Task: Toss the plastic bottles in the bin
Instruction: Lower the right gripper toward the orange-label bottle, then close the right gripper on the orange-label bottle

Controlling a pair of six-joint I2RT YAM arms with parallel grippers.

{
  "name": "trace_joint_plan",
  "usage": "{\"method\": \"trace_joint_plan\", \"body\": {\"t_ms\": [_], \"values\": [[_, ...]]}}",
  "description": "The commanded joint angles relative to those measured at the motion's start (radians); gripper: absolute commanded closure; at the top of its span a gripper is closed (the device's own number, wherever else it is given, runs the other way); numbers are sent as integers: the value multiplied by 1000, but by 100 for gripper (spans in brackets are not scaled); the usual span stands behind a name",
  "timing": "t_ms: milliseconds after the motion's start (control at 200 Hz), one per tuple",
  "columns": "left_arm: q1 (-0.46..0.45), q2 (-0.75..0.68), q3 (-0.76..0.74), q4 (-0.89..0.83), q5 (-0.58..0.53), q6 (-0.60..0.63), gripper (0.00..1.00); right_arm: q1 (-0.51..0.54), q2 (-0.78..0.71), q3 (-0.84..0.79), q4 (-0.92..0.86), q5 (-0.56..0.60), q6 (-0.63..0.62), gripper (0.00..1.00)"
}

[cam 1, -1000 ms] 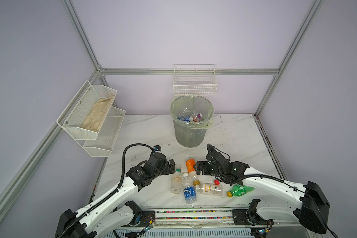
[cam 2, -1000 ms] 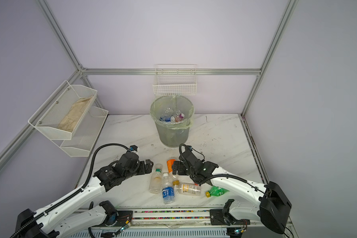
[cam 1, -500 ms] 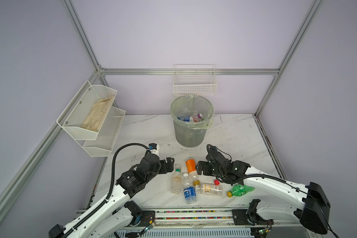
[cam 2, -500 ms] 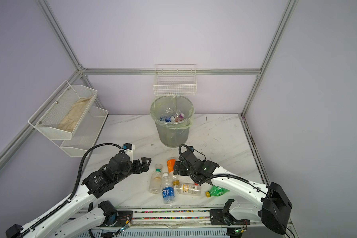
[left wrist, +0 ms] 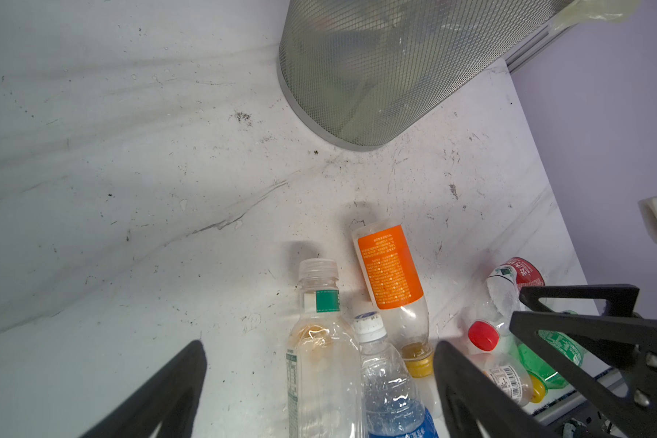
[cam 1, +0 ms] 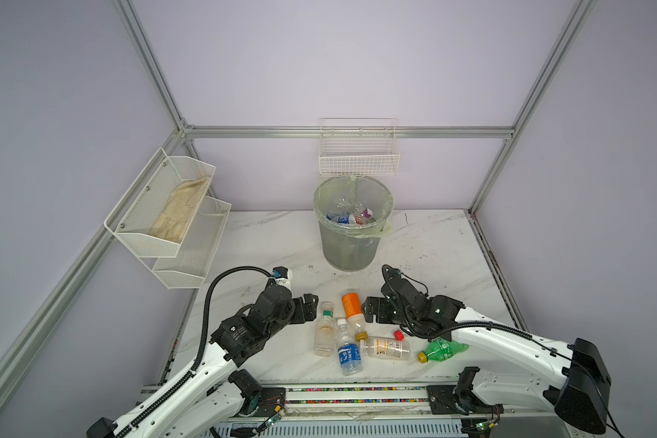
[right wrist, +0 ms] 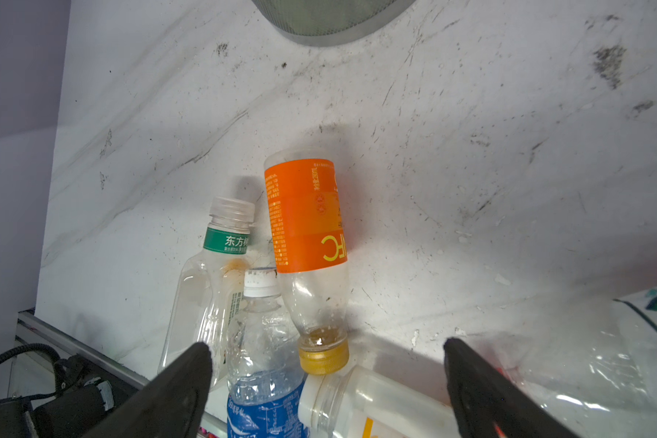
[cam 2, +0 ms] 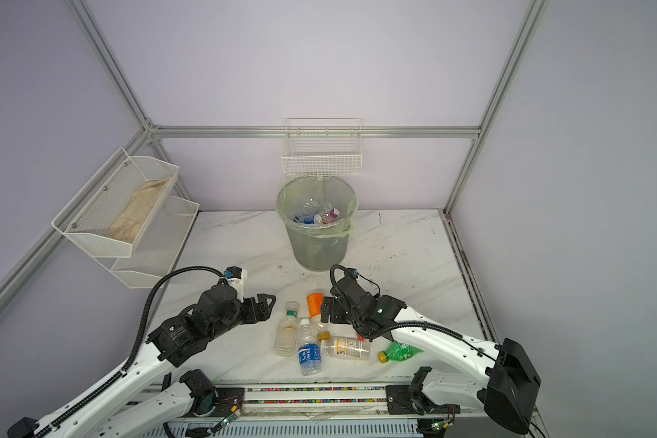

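Observation:
My right gripper moves across toward the green-collared bottle and down around the orange bottle's labelled body (cam 1: 352,304) (right wrist: 308,237) next. Other bottles crowd its yellow end with the cap, hence this move.
Several plastic bottles lie near the table's front: a clear green-collared one (cam 1: 324,333) (left wrist: 319,341), a blue-labelled one (cam 1: 348,350) (right wrist: 262,360), an orange-labelled one (cam 1: 352,311) (right wrist: 304,216), a clear one on its side (cam 1: 385,347), a red-capped one (left wrist: 501,303) and an all-green one (cam 1: 442,349). The bin (cam 1: 351,227) (cam 2: 315,231) stands behind them with bottles inside. My left gripper (cam 1: 308,307) (left wrist: 319,352) is open above the table at the pile's left, with no bottle between its fingers. My right gripper (cam 1: 372,311) (right wrist: 327,350) is open beside the orange bottle, over its yellow cap.
A white wire basket (cam 1: 359,159) hangs on the back wall above the bin. White mesh shelf trays (cam 1: 167,212) on the left wall hold a beige cloth. An aluminium rail (cam 1: 357,394) runs along the table's front edge.
My left gripper has drawn back slightly to the left from the green-collared bottle's cap, and its arm has shifted. The right arm has shifted slightly to the right, and the bottles have not moved.

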Motion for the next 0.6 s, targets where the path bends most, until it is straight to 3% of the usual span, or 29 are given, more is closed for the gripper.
{"method": "trace_joint_plan", "body": {"t_ms": [0,305,595], "values": [[-5,-13,49,-48,28,7,8,6,-32,19,-67,-18,-43,3],[-6,-14,-16,-77,111,-75,9,8,36,-6,7,-76,-74,5],[-45,-35,-120,-39,132,-172,9,37,282,98,75,-43,-77,8]]}}
